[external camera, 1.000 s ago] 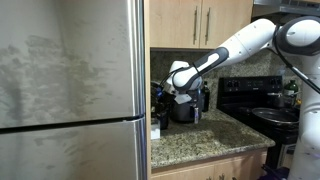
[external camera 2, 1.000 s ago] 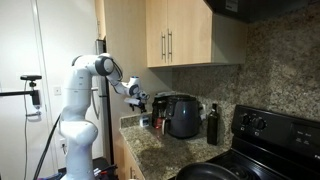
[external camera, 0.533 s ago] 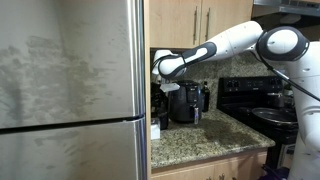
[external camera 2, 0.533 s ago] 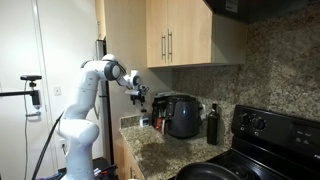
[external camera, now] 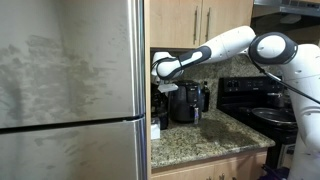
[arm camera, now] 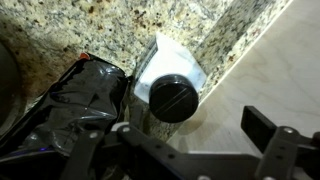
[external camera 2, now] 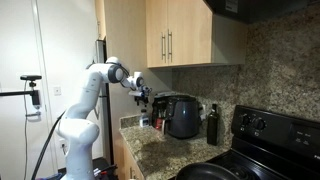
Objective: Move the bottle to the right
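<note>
I will lower my gripper around the black cap [arm camera: 172, 96] and close on it, because the bottle is upright below the open fingers with its cap facing up.
In the wrist view a small clear bottle with a black cap [arm camera: 172, 96] stands on the speckled granite counter [arm camera: 90, 30], seen from above, close to a pale side panel [arm camera: 260, 70]. My gripper [arm camera: 190, 135] hangs open and empty right above it, with one dark finger at the right. In both exterior views the gripper [external camera: 160, 72] [external camera 2: 143, 96] is held above the counter's end by the fridge. The small bottle [external camera: 156, 129] shows there at the counter's edge.
A black appliance [external camera: 183, 103] [external camera 2: 182, 115] stands behind the gripper. A tall dark bottle [external camera 2: 212, 125] stands beside it, then a black stove [external camera 2: 262, 135]. The steel fridge [external camera: 70, 90] is next to the counter's end. Wooden cabinets [external camera 2: 180, 35] hang overhead. A crinkled black object [arm camera: 80, 95] lies beside the small bottle.
The arm has swung toward the fridge end of the counter and risen. The gripper now sits higher and closer to the side panel. Nothing was grasped.
</note>
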